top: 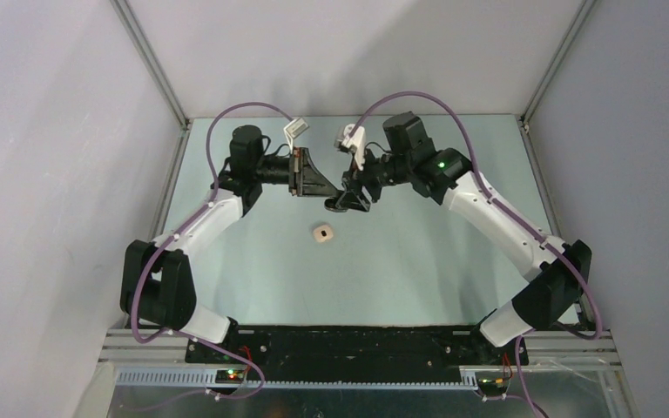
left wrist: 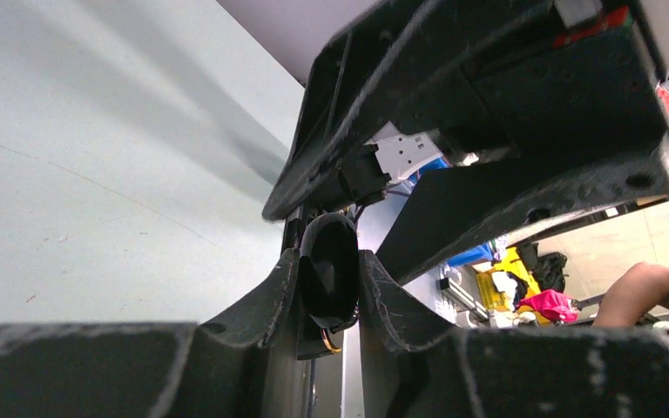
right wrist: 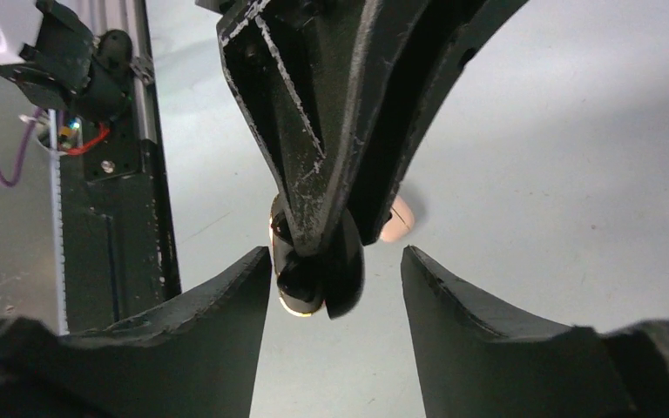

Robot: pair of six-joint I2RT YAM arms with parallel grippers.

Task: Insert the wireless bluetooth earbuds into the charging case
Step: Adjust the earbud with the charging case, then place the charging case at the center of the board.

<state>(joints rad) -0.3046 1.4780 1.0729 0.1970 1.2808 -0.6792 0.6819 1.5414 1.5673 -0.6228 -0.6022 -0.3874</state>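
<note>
I should next lower my left gripper to the bare tabletop beside the beige pebble-like thing and let go of the charging case (top: 341, 206), because it is still hanging above the table.
My left gripper (left wrist: 329, 258) is shut on a glossy black oval charging case (left wrist: 331, 283) with a thin gold rim, held above the table. In the right wrist view the case (right wrist: 331, 279) hangs from the left gripper's fingers (right wrist: 314, 165), its two halves slightly parted. My right gripper (right wrist: 335, 252) is open, with one finger on each side of the case. From above, both grippers meet at mid-table around the case (top: 341, 206). I cannot make out the earbuds in any view.
A small beige pebble-like thing (top: 322, 233) with a dark spot on top lies on the green table (top: 418, 261) just in front of the grippers; the same beige thing (right wrist: 398, 218) peeks from behind the left fingers. White walls enclose the table on three sides.
</note>
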